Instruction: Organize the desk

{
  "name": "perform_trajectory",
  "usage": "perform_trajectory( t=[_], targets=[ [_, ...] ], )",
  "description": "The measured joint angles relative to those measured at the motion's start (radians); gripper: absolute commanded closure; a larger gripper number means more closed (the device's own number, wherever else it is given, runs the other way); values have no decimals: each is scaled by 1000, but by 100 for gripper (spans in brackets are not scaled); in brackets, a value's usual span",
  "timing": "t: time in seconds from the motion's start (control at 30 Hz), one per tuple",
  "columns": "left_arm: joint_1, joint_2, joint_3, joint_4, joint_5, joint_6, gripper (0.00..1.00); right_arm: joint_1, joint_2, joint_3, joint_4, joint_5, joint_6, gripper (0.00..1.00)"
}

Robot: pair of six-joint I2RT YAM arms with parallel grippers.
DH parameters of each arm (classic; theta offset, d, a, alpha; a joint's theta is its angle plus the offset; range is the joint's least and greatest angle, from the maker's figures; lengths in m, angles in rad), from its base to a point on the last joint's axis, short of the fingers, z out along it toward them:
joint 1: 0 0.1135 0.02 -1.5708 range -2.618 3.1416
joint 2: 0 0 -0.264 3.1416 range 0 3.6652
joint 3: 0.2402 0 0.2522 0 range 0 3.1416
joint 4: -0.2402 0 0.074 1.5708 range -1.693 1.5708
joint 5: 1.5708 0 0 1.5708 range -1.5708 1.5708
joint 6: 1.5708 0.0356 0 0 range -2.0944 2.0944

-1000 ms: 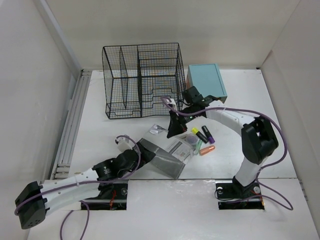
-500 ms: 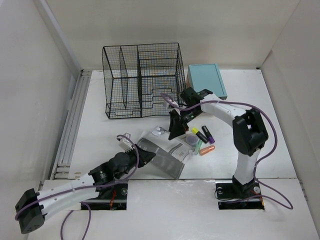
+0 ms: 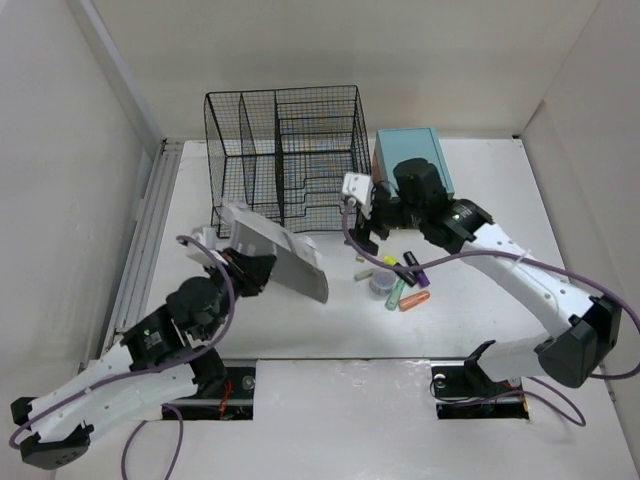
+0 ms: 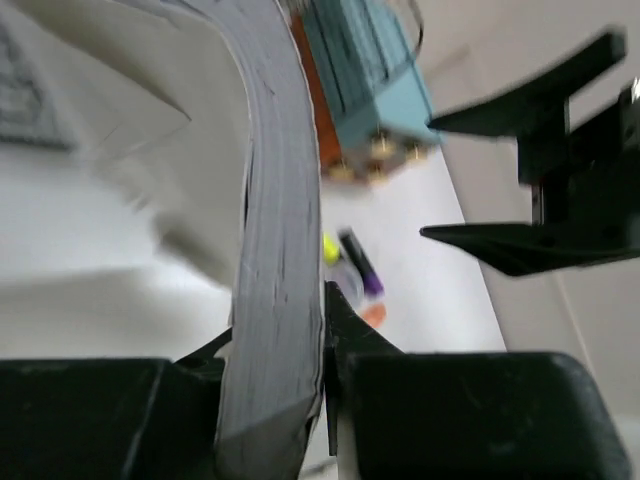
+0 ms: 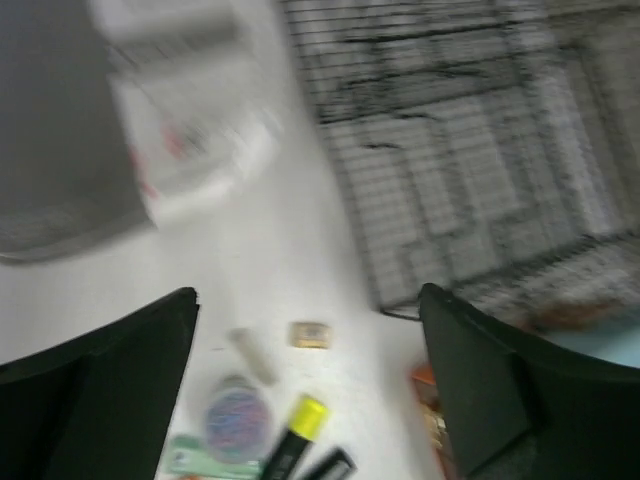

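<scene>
The left gripper carries the tilted book outward to the organizer's empty narrow slot (image 3: 264, 152) next, turns it upright between the dividers and releases it.
My left gripper (image 3: 243, 264) is shut on a thick grey book (image 3: 278, 256), held tilted above the white desk (image 3: 480, 325) in front of the black wire-mesh organizer (image 3: 285, 160). In the left wrist view the book (image 4: 275, 250) stands edge-on, clamped between the fingers (image 4: 345, 340). My right gripper (image 3: 362, 232) hangs open and empty beside the teal box (image 3: 412, 160), over a cluster of markers (image 3: 405, 272). The right wrist view shows its gripper (image 5: 310, 340) wide apart above a yellow highlighter (image 5: 305, 420) and a round clip tub (image 5: 232, 422).
A small tan piece (image 5: 311, 334) and a pale stick (image 5: 250, 355) lie on the desk near the markers. An orange marker (image 3: 413, 300) and a green one (image 3: 396, 293) lie there too. A grey rail (image 3: 145, 240) runs along the left edge. White papers (image 5: 190, 130) show against the book.
My left gripper closed on the grey book and lifted it up and back toward the organizer. My right gripper opened and drew back toward the teal box.
</scene>
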Motion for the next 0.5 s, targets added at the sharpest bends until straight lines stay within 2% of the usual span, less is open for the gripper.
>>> perform_trajectory(
  t=[0.13, 0.2, 0.33, 0.4, 0.5],
  targets=[
    [3, 151, 284, -105, -188, 84, 100, -78, -64, -21, 101, 174, 42, 0],
    [6, 259, 442, -141, -274, 140, 100, -128, -90, -40, 126, 211, 65, 0],
    [18, 453, 666, -133, -423, 298, 100, -216, -122, -61, 155, 243, 94, 0],
    [64, 544, 736, -97, -451, 401, 100, -231, -125, -64, 160, 242, 102, 0],
    [241, 677, 818, -56, -373, 522, 100, -246, -129, -77, 166, 233, 108, 0]
  ],
)
